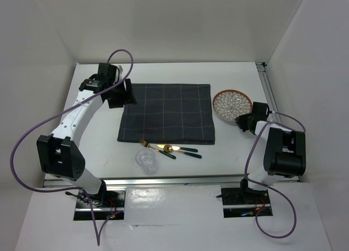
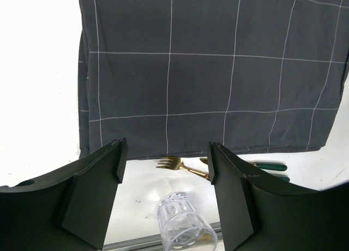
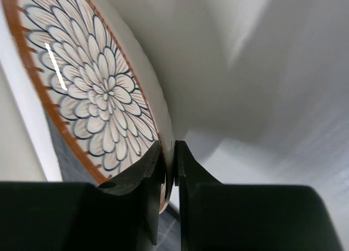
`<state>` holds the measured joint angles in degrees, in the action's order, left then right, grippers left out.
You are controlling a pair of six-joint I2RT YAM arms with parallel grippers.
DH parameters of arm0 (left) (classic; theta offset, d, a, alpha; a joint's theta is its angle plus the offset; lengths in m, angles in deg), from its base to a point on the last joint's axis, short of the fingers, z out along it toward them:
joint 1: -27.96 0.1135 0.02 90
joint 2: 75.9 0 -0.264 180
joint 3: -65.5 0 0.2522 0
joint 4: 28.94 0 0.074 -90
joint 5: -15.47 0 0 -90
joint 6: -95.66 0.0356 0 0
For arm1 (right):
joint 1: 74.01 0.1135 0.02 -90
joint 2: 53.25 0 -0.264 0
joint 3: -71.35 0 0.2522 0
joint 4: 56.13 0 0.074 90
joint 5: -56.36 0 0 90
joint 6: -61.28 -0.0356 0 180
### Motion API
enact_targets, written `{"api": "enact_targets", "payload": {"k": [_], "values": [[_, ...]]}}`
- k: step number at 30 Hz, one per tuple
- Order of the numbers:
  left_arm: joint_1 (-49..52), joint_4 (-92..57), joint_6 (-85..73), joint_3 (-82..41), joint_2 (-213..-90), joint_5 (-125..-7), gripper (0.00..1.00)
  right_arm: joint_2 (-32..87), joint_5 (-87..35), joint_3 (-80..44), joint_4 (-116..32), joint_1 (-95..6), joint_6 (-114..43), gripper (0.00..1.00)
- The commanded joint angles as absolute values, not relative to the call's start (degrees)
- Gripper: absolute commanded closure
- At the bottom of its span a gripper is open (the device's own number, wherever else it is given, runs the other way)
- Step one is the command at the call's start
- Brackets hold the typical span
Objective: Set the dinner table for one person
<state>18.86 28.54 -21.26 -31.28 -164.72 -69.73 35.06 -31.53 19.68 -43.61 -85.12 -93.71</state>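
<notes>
I should use my right gripper to move the plate (image 1: 232, 104) onto the placemat's empty middle (image 1: 167, 112), to the gripper's left in the top view, and release the plate's rim there.
The white dinner table (image 1: 180, 73) carries a dark grey checked placemat (image 1: 166, 113) at its middle. My right gripper (image 1: 244, 120) is shut on the rim of a flower-patterned plate (image 1: 232, 104) with a brown edge, at the mat's right edge. In the right wrist view the plate (image 3: 92, 87) stands tilted and its rim sits between my fingers (image 3: 188, 169). My left gripper (image 1: 121, 94) is open and empty over the mat's far left corner. A clear glass (image 1: 146, 159), a gold fork (image 1: 148, 145) and green-handled cutlery (image 1: 182, 150) lie near the front edge.
In the left wrist view the placemat (image 2: 218, 71) fills the upper part of the frame, with the fork (image 2: 177, 165) and the glass (image 2: 182, 221) between my fingers' tips. White walls enclose the table on three sides. A metal rail (image 1: 163, 180) runs along the front edge.
</notes>
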Motion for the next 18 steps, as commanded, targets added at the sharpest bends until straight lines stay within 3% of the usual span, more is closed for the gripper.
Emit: {"api": "enact_targets", "payload": {"k": [1,4,11,18], "values": [[18.7,28.4,-19.9,-33.1,-165.2,-68.7,0.23,33.6,-33.6,18.7,-45.0,-85.4,-94.5,0.87],[18.7,28.4,-19.9,-33.1,-165.2,-68.7,0.24,32.3,-33.6,18.7,-44.4,-85.4,-94.5,1.0],[18.7,29.0,-19.9,-33.1,-165.7,-68.7,0.27,25.8,-33.7,18.7,-44.4,-85.4,-91.0,1.0],[18.2,29.0,-21.1,-34.2,-164.1,-68.6,0.27,20.1,-28.2,10.7,-42.8,-85.4,-81.8,1.0]]}}
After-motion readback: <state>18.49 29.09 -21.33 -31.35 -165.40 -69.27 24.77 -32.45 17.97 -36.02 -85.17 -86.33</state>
